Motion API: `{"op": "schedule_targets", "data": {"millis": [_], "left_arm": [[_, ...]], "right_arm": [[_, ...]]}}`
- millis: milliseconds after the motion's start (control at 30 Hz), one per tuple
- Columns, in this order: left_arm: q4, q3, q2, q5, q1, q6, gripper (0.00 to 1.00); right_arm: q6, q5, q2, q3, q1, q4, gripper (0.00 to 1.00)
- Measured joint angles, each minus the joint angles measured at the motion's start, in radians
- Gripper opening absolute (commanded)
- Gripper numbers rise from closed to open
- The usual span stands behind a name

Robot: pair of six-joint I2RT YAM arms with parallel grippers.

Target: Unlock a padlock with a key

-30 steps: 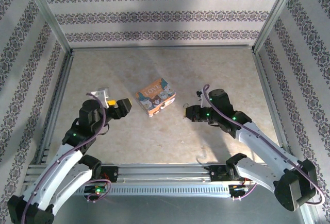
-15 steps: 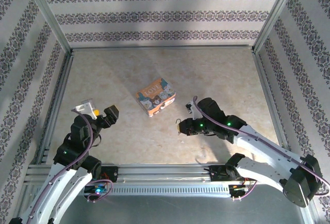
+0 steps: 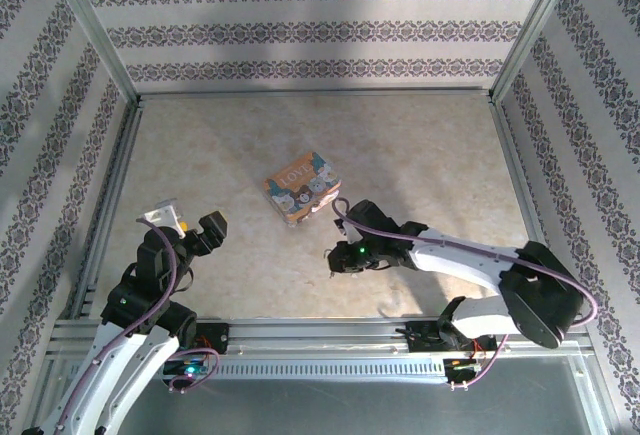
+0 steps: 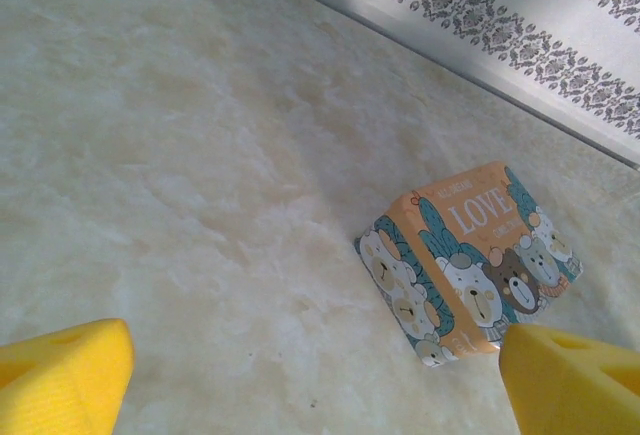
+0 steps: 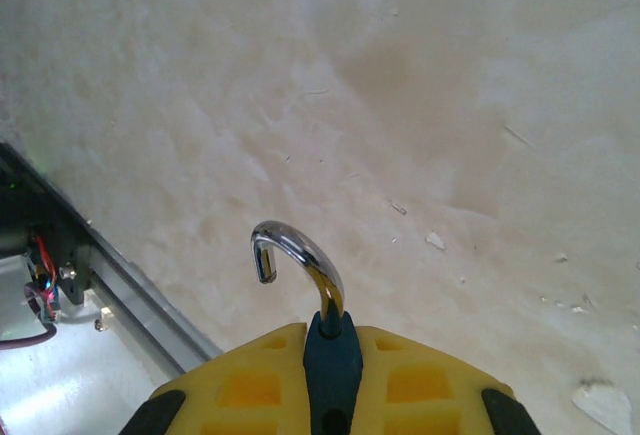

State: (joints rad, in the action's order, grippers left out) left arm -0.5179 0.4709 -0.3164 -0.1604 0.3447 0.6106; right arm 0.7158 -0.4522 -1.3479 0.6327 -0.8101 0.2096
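The robot's right gripper needs to lower the padlock [image 3: 330, 252] next, onto the table on the box's near side, and then release it, since the padlock's shackle is already open.
My right gripper [image 5: 333, 347] is shut on the padlock [image 5: 333, 370], whose teal body is pinched between the yellow pads. Its chrome shackle [image 5: 300, 253] sticks out in front, hooked over with its free end out of the body. From above, the right gripper [image 3: 338, 258] hovers low over the table, in front of the box, with the padlock [image 3: 330, 252] at its tip. My left gripper [image 3: 190, 223] stands open at the near left with nothing in it. In the left wrist view its yellow fingers [image 4: 60, 380] frame the table and the "LOVE" box. The key is out of view.
An orange-sided "LOVE" picture box [image 3: 300, 187] [image 4: 470, 255] sits at the table's middle, between the two grippers. The aluminium rail [image 5: 120, 285] of the near edge runs just below the right gripper. Patterned walls [image 3: 320, 30] enclose the table on three sides.
The right gripper has carried the padlock left and toward the near edge. The left arm has drawn back to the near left, away from the box, and its jaws have opened a little wider.
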Motion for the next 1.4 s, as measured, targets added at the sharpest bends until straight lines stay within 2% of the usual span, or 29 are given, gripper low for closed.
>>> {"op": "schedule_targets", "data": {"millis": [500, 567, 633, 1400], "left_arm": [[-0.008, 0.0, 0.001, -0.033, 0.0, 0.0, 0.95], [-0.008, 0.0, 0.001, -0.033, 0.0, 0.0, 1.0], [-0.009, 0.0, 0.001, -0.036, 0.0, 0.0, 1.0], [-0.01, 0.0, 0.001, -0.051, 0.0, 0.0, 1.0]], "right_arm": [[0.027, -0.048, -0.191, 0.0, -0.006, -0.161, 0.0], [0.031, -0.052, -0.206, 0.0, -0.006, -0.166, 0.0], [0.036, -0.058, -0.223, 0.001, -0.006, -0.172, 0.0], [0.038, -0.081, -0.254, 0.025, -0.003, -0.169, 0.06]]}}
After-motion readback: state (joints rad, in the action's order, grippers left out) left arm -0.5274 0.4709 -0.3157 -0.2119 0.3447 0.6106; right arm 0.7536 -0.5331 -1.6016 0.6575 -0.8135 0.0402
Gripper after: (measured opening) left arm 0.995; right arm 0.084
